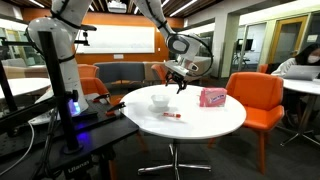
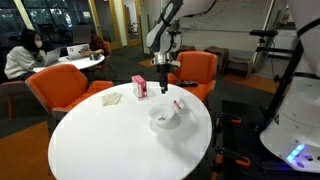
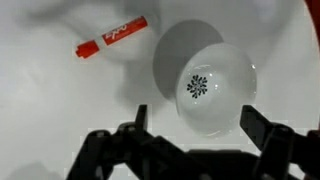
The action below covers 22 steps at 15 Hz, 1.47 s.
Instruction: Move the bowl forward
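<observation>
My gripper will next lower toward the bowl, which is below and beside it, and bring its open, spread fingers astride the closest edge of the bowl's rim.
The small white bowl (image 1: 160, 100) sits on the round white table (image 1: 215, 125). It also shows in an exterior view (image 2: 164, 117) and in the wrist view (image 3: 212, 88), where a dark flower pattern marks its inside bottom. My gripper (image 1: 180, 86) hangs above the table, a little above and beside the bowl, also seen in an exterior view (image 2: 165, 84). In the wrist view my gripper (image 3: 195, 122) is open and empty, with its two fingers spread on either side of the bowl's near rim, above it.
A pink rectangular box (image 1: 212, 97) stands on the table, also in an exterior view (image 2: 139, 88). A red marker (image 3: 111, 39) lies near the bowl (image 1: 173, 116). A white paper (image 2: 111, 98) lies nearby. Orange chairs (image 1: 255, 100) surround the table.
</observation>
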{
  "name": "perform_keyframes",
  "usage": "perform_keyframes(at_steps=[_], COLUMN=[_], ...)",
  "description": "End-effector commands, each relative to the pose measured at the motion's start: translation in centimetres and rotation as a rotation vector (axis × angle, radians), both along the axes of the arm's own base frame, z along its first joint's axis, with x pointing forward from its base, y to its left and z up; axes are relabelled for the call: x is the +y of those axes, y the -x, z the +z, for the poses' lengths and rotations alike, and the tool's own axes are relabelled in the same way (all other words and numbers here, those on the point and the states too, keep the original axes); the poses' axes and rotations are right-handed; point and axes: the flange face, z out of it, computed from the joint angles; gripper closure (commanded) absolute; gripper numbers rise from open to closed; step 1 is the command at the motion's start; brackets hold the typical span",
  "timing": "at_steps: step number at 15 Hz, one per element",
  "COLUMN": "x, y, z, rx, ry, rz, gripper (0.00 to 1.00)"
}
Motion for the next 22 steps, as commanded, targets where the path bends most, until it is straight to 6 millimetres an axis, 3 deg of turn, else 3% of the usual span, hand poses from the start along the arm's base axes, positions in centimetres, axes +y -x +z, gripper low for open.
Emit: perform_keyframes(at_steps=[1,7,8,9,10,14,18,19,22], x=[0.2,2.0,2.2,2.3,2.2,1.9,2.9,3.2,3.9], y=[-1.2,-2.1,-2.1,-2.2,-2.3,-2.5,-3.2,-3.4,-4.0], z=[-2.5,-7.4,-8.0,-8.3,-8.5,-8.8,-8.1,-7.9,-7.0], rx=[-0.041,-0.032,-0.029,-0.024,-0.024,-0.017,-0.036,-0.043,-0.062], ry=[-0.013,-0.052,-0.050,-0.051,-0.042,-0.026,-0.042,-0.044,-0.050], rz=[0.003,0.030,0.026,0.030,0.030,0.064,0.075,0.083,0.099], gripper=[0.00,0.01,0.25,0.26,0.32,0.62,0.95,1.00,0.99])
